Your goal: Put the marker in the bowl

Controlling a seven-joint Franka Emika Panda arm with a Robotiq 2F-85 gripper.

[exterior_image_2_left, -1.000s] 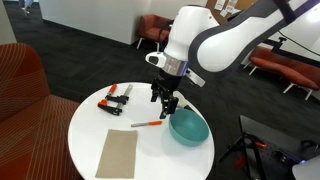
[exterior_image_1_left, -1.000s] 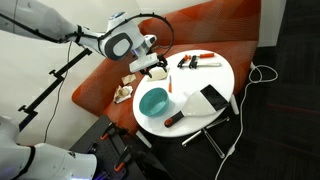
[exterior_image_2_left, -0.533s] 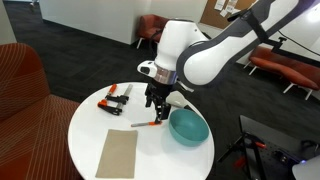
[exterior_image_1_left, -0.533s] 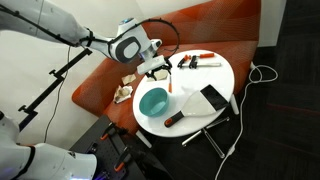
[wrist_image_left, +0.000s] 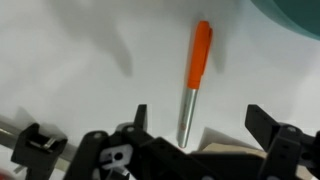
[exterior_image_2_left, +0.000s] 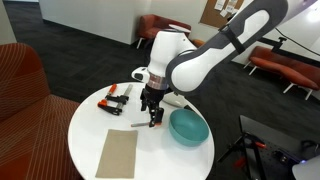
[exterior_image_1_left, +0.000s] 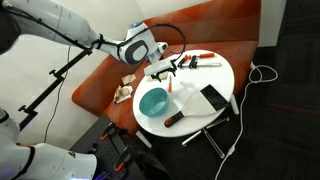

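Observation:
The marker's silver body lies below the gripper, between its two open fingers, so the gripper next needs to go down onto the marker's silver body (exterior_image_2_left: 141, 125) and close across it.
An orange-capped marker with a silver body (wrist_image_left: 192, 80) lies flat on the round white table (exterior_image_2_left: 88, 132). In the wrist view it lies between my two fingers. My gripper (wrist_image_left: 200, 120) is open and empty, hovering just above the marker (exterior_image_2_left: 148, 124). In both exterior views the gripper (exterior_image_2_left: 153, 112) (exterior_image_1_left: 165, 70) points down at the table beside the teal-blue bowl (exterior_image_2_left: 188, 127) (exterior_image_1_left: 153, 101). The marker (exterior_image_1_left: 172, 88) lies a short way from the bowl's rim. A sliver of the bowl shows at the wrist view's top right corner (wrist_image_left: 292, 14).
Orange-and-black clamps (exterior_image_2_left: 115, 97) (exterior_image_1_left: 196, 61) lie at the table's far side. A flat rectangular sheet (exterior_image_2_left: 118, 153) (exterior_image_1_left: 164, 75) lies near the marker; its corner shows in the wrist view (wrist_image_left: 232, 150). An orange-handled tool (exterior_image_1_left: 176, 119) lies by the table edge. A red sofa (exterior_image_1_left: 105, 80) adjoins the table.
My gripper has moved a little sideways and come down closer to the table. The marker and bowl have not moved.

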